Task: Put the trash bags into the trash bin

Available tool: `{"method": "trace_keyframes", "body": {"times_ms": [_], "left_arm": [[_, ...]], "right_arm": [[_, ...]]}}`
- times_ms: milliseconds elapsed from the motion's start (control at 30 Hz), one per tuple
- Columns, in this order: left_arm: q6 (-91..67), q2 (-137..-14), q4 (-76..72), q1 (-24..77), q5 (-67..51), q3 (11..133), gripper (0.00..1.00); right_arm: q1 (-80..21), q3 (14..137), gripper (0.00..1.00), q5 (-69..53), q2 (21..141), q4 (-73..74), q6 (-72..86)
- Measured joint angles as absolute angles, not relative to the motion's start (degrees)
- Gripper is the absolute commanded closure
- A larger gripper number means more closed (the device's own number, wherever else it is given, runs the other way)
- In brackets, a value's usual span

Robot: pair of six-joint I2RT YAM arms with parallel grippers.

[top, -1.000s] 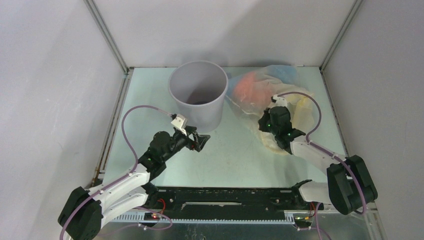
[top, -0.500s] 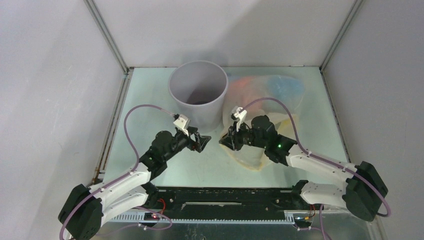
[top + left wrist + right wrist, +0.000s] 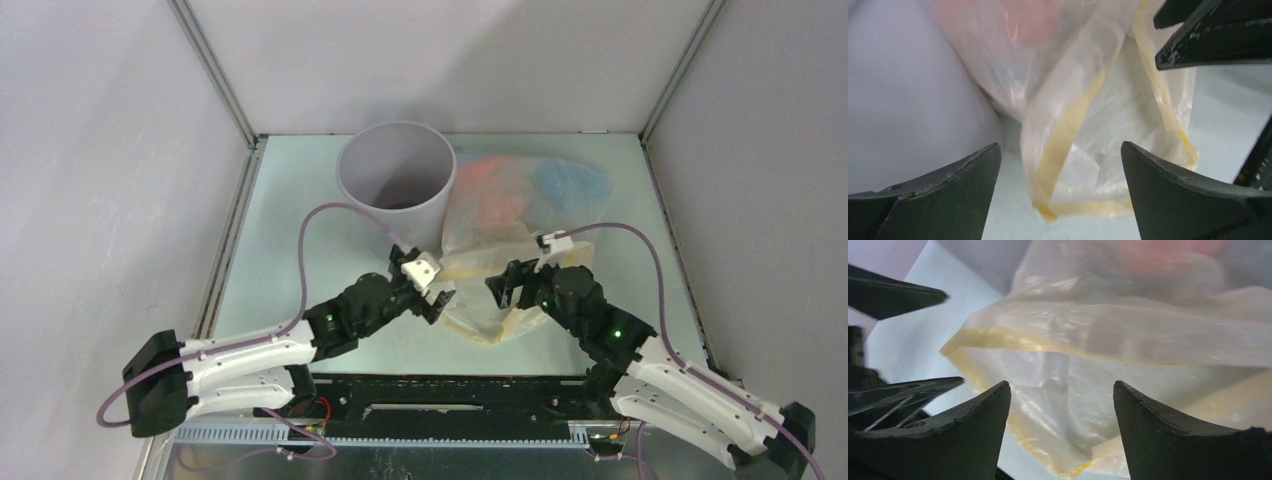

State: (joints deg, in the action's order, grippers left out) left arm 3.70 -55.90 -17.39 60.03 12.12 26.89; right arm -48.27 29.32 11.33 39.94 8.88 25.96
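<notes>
The yellow bag's far fold (image 3: 473, 265) (image 3: 1067, 103) is raised beside the bag's opening, and the left gripper will next go outward and to the right in the top view, onto that fold.
The light-grey trash bin (image 3: 397, 185) stands upright at the back of the table. The trash bags (image 3: 520, 225) lie in a heap against its right side: red-pink (image 3: 488, 195), light blue (image 3: 565, 183), and pale yellow (image 3: 490, 315) nearest me. My left gripper (image 3: 443, 297) is open at the heap's near left edge. In the left wrist view the yellow bag's rim (image 3: 1063, 145) hangs between the open left gripper (image 3: 1059, 150) fingers, ungripped. My right gripper (image 3: 497, 287) is open over the same yellow bag (image 3: 1098, 340), right gripper (image 3: 1062, 387) holding nothing.
The two grippers face each other a short gap apart; the right one's fingers (image 3: 1208, 45) show in the left wrist view. The bin wall (image 3: 908, 100) is just behind the left gripper. Grey enclosure walls (image 3: 120, 150) ring the table.
The right gripper let go of the bags, opened and swung back to the heap's near edge. The left arm moved right to that edge and opened wider. The heap shifted toward the bin.
</notes>
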Motion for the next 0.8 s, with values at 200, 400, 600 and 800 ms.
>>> {"method": "trace_keyframes", "body": {"times_ms": [200, 400, 600, 800], "left_arm": [[10.6, -67.0, -11.1, 62.9, 20.4, 44.5, 0.00], [14.7, -81.5, -2.9, 62.9, 22.6, 57.4, 0.00], [17.1, -90.6, 3.6, 62.9, 21.8, 62.4, 0.05], [17.6, -96.7, 7.5, 62.9, 21.1, 70.4, 0.98]], "right_arm": [[-42.7, 28.8, 0.14, 18.7, 31.6, 16.5, 31.4], [-39.3, 28.8, 0.09, 24.3, 22.5, 25.5, 36.2], [-38.5, 28.8, 0.11, 26.4, 17.7, 29.9, 37.8], [-38.5, 28.8, 0.25, 26.3, 17.7, 32.2, 38.2]]}}
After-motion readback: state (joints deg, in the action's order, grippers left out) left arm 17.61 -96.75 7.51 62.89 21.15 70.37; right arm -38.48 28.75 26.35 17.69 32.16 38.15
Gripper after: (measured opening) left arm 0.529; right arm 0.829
